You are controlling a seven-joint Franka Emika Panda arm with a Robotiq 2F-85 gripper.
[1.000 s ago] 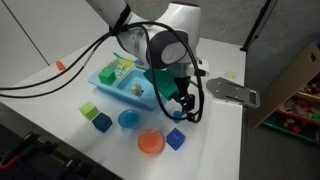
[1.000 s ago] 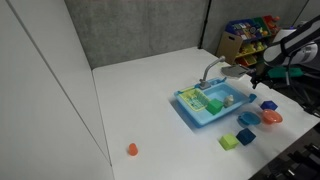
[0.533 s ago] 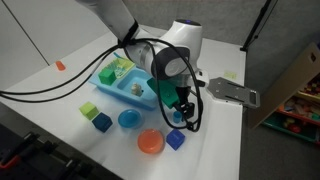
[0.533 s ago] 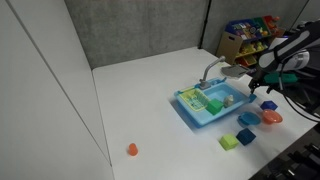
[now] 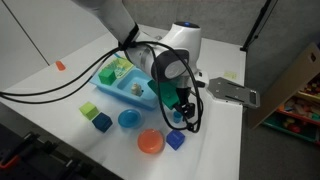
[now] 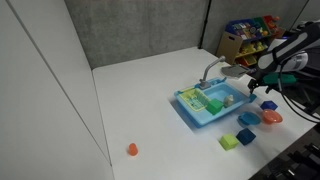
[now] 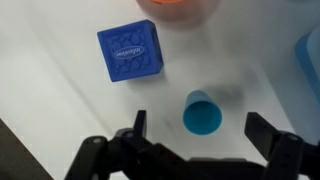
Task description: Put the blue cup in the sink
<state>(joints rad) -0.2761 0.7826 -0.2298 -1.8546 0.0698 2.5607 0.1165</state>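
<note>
The blue cup stands below my gripper, between its open fingers in the wrist view. My gripper lowers around the cup's sides next and closes.
The blue cup is a tiny light-blue cylinder standing upright, mouth up, on the white table. It shows most clearly in the wrist view. My gripper is open, one finger on each side of the cup and apart from it. In both exterior views the gripper hangs low over the table just beside the light-blue sink, and in the first the cup shows just below it. The sink's edge also shows in the wrist view.
A blue cube and an orange dish lie close to the cup. A blue round dish, another blue cube and a green cube lie further along. A grey flat object lies near the table edge.
The gripper has come down and shifted slightly towards the blue cube and orange dish since a second ago. It has barely moved in the last half second.
</note>
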